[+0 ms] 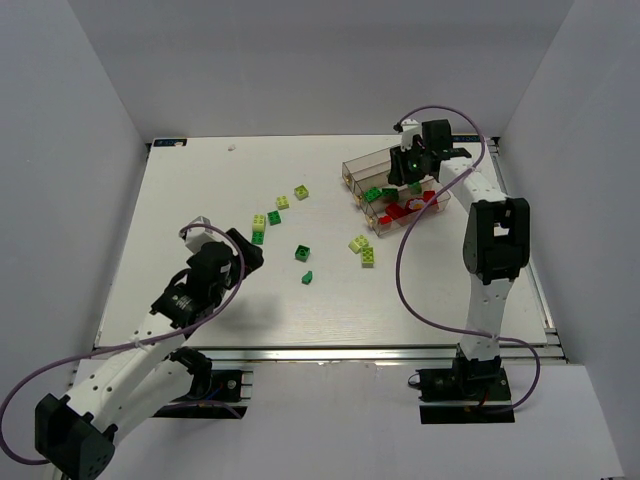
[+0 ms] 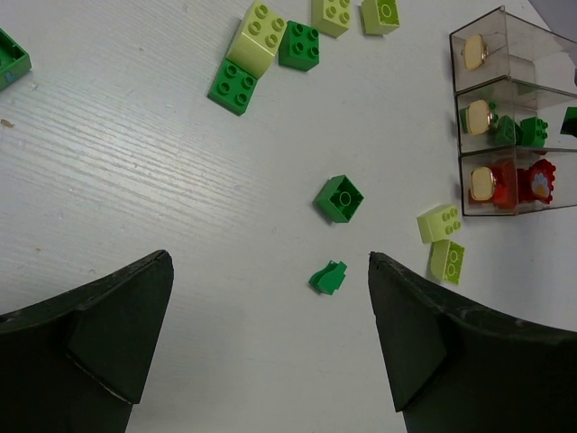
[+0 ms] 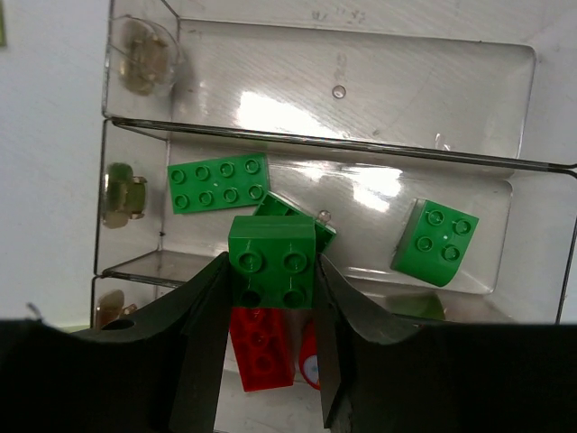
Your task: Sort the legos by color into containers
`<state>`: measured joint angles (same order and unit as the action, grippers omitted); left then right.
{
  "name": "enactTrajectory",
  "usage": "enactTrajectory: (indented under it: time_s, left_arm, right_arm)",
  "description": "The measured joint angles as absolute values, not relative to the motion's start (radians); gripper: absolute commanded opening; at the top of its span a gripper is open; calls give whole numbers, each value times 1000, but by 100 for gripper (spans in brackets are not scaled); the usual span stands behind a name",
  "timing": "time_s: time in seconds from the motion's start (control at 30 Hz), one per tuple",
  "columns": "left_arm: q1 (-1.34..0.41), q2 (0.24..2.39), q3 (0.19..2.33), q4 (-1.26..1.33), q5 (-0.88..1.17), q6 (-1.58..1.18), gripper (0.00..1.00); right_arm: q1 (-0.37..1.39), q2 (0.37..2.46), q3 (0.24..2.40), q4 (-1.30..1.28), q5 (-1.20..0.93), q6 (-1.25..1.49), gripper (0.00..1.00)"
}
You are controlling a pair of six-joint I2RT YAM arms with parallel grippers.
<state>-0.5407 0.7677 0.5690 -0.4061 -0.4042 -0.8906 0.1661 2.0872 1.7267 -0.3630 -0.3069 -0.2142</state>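
Dark green bricks are already in the middle bin [image 1: 390, 193], so I should lower my right gripper a little over it and open to let go of the dark green brick.
My right gripper [image 1: 412, 166] [image 3: 270, 269] is shut on a dark green brick [image 3: 270, 257] and holds it over the middle bin of the three clear containers [image 1: 362, 168] [image 3: 343, 147]. That bin holds dark green bricks [image 3: 219, 182] [image 3: 435, 242]. The near bin holds a red brick [image 3: 261, 347]. The far bin [image 3: 361, 81] holds no bricks. My left gripper [image 1: 246, 256] [image 2: 269, 263] is open and empty above the table, with a small dark green piece [image 2: 327, 277] and a dark green brick [image 2: 340, 198] just ahead of it.
Loose bricks lie mid-table: two pale yellow-green ones [image 1: 364, 250] near the containers [image 2: 500, 54], and a cluster of pale [image 1: 301, 192] and dark green [image 1: 274, 217] ones farther left. White walls close in the left, right and back.
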Motion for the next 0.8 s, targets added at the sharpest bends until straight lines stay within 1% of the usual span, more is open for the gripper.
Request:
enactTrajectory:
  time_s: [0.23,0.33,0.37,0.43,0.47,0.53,0.57,0.63,0.67,0.7,0.73,0.8]
  left_arm:
    - [-541,801,569,-397,-403,-891,98]
    - [-541,804,569,-389,-403,-891,98]
    - [-541,805,569,-388,-403,-890,98]
    - [-541,808,569,-388,-402,-890,98]
    - [-541,810,569,-387,-400,-888,98]
    - [-541,816,569,-384,-396,-887,98]
    - [-541,822,569,-380,-393,-884,98]
    - [-541,835,569,-373,-385,-880,98]
    - [-541,844,569,-367,-381,-878,98]
    - [-541,853,569,-362,-377,-875,98]
    - [-541,863,570,-358,-374,-872,98]
    - [-541,882,572,-355,-368,-867,98]
  right_arm:
    - [164,2120,1741,-361,-274,-221,0]
    - [164,2130,1752,-356,-263,-225,4]
    - [164,2135,1757,-353,-261,-227,11]
    - [163,2146,1763,-344,-255,-230,19]
    - [163,2151,1765,-341,-251,-233,30]
    - [164,2156,1765,-340,-246,-238,39]
    - [164,2159,1765,-340,-244,-241,46]
    - [163,2160,1765,-340,-244,-243,54]
    - [163,2160,1765,-340,-244,-244,63]
    - [162,2160,1765,-340,-245,-244,86]
    - [161,2160,1765,-340,-245,-239,89]
    - [157,2160,1765,-339,-248,-244,89]
